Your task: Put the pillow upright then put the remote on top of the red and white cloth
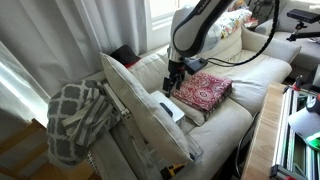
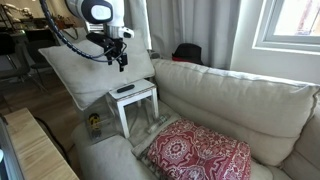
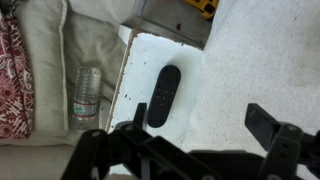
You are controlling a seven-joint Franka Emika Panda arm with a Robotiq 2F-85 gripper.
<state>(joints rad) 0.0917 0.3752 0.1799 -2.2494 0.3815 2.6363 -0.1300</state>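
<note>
The black remote's middle (image 1: 167,109) (image 3: 164,96) is the spot my gripper should move to next, down and to the left in the wrist view, because the remote lies below, off-center between its fingers.
The large cream pillow (image 1: 140,108) stands tilted against the sofa arm; it also shows in an exterior view (image 2: 85,72) and fills the right of the wrist view (image 3: 265,60). The black remote (image 3: 164,95) lies on a small white side table (image 3: 145,60), seen in both exterior views (image 2: 124,90) (image 1: 166,105). The red and white cloth (image 2: 200,152) lies on a cushion on the sofa seat (image 1: 204,90) and at the wrist view's left edge (image 3: 12,80). My gripper (image 3: 195,130) is open and empty, hovering above the table, right of the remote (image 2: 120,62) (image 1: 173,78).
A grey-and-white lattice blanket (image 1: 78,118) hangs over the sofa arm. A plastic water bottle (image 3: 87,95) lies between the table and sofa. A yellow floral cushion (image 1: 232,22) sits at the sofa's far end. A dark object (image 2: 186,52) lies behind the sofa back.
</note>
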